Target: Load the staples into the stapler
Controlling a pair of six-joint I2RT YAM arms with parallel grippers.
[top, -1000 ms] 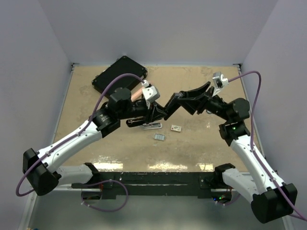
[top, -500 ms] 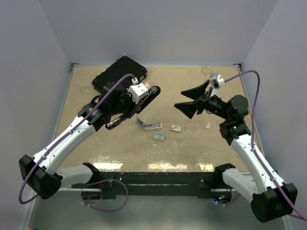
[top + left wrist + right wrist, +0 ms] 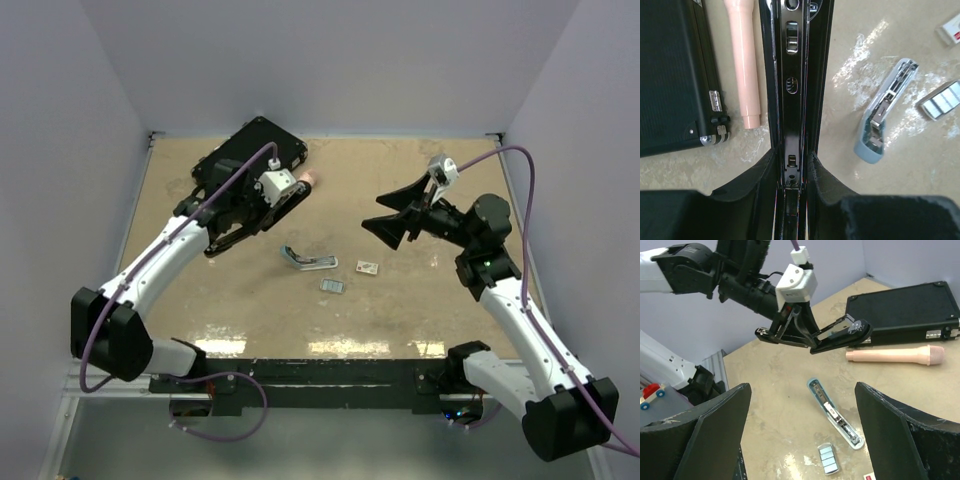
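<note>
My left gripper holds the long black stapler (image 3: pixel 285 203) and should next lower toward the bare tabletop beside the light blue stapler and release it there, because that spot is clear.
My left gripper (image 3: pixel 262 213) is shut on a long black stapler (image 3: pixel 285 203) and holds it above the table at the back left. The stapler runs straight out between my fingers in the left wrist view (image 3: pixel 796 90). A light blue stapler (image 3: pixel 306 260) lies open on the table; it also shows in the left wrist view (image 3: pixel 885 117) and the right wrist view (image 3: pixel 835 412). The staples (image 3: pixel 331 286), small grey blocks, lie just in front of it (image 3: pixel 941 100) (image 3: pixel 827 458). My right gripper (image 3: pixel 388 211) is wide open and empty, above the table to the right (image 3: pixel 805 440).
A black case (image 3: pixel 250 155) lies at the back left with a pink cylinder (image 3: pixel 303 181) beside it. A small white box (image 3: pixel 367 267) lies right of the staples. Walls close in the table on three sides.
My left arm has pulled away from the middle. My left gripper carried the black stapler back and to the left, away from the blue stapler. My right gripper opened wider and sank a little.
</note>
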